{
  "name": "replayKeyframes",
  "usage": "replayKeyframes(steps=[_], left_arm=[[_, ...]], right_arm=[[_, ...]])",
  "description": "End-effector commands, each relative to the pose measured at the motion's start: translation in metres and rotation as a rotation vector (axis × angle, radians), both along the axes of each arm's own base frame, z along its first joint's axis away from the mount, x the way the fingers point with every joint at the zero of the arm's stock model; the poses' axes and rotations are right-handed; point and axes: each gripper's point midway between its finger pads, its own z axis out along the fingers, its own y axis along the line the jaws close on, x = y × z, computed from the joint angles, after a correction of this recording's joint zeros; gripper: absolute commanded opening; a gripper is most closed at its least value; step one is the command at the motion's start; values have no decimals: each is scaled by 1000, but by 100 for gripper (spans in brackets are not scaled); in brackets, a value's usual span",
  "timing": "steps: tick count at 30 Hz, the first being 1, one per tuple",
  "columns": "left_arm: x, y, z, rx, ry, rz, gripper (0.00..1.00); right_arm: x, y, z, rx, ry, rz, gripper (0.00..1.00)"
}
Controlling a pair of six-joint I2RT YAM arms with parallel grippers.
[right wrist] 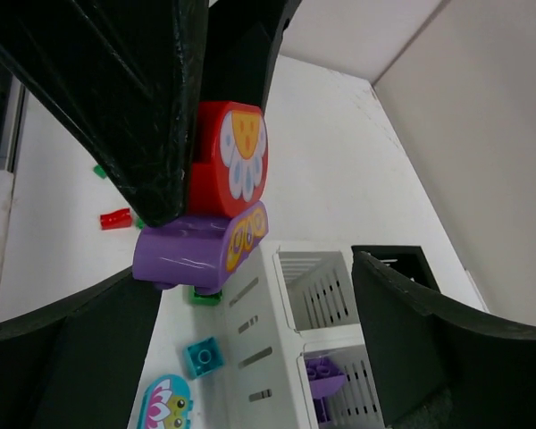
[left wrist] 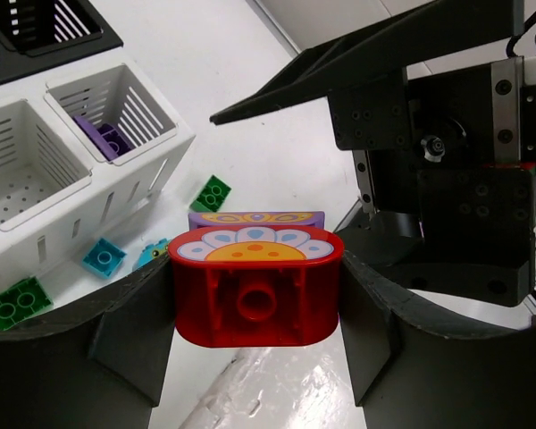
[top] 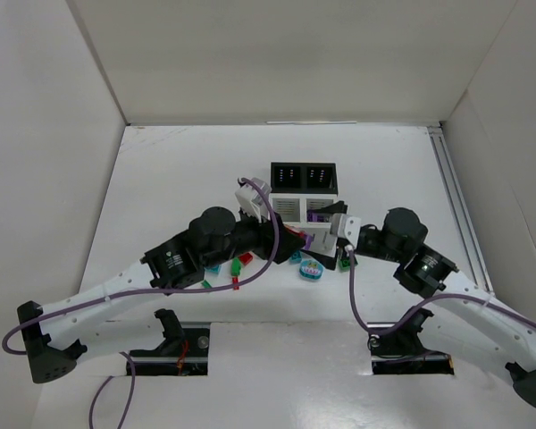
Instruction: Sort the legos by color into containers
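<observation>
The left gripper moves outward over the empty white bin [top: 287, 209] and lowers to release the red piece apart from purple next, since the bin lies outward and below.
My left gripper [left wrist: 255, 299] is shut on a red oval piece [left wrist: 255, 295] with a flower print. A purple oval piece [left wrist: 255, 217] is stuck to its far side. In the right wrist view the red piece [right wrist: 237, 156] and the purple piece [right wrist: 192, 246] hang above the table. The purple piece sits between the open fingers of my right gripper [right wrist: 255, 268], and I cannot tell whether they touch it. From above, both grippers [top: 295, 241] [top: 329, 234] meet in front of the white bins [top: 290, 207]. A purple brick [left wrist: 107, 138] lies in one white bin [left wrist: 116, 98].
Two black bins [top: 304, 175] stand behind the white ones. Loose on the table: a teal oval piece [top: 311, 269], red bricks [top: 246, 260], green bricks [left wrist: 213, 193] [left wrist: 16, 302], and teal bricks [left wrist: 104, 257]. White walls surround the table.
</observation>
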Motion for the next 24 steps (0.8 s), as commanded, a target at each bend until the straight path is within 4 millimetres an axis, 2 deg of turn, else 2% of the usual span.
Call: replayKeyframes(steps=[1,3,6,7,13,14,18,21,24], left_arm=[[-7,-6,23,-76,-56,-55,42],[-7,-6,23,-76,-56,-55,42],[-6,-8,20,-68,-51,-55,42],[-7,-9,22,-77,-54,-64,42],[-3,-10,18,-70,-54,-46,42],[-3,-10,18,-70,-54,-46,40],[3,-8,12,-49,-49,-15,40],[8,-5,9,-35,-48,16,39],[17,8,6,-12,-46,102,39]], right_arm=[[-4,7,49,95,-117,39,89],[-5,11,48,91,-101,61,79],[-9,15,49,94,-89,81,74],[-8,16,46,91,-72,81,68],[-15,18,49,101,-67,99,54],[-15,18,49,103,-58,99,46],[-15,17,43,97,-52,90,30],[-8,13,41,98,-52,46,23],[-2,8,27,70,-24,-7,21]])
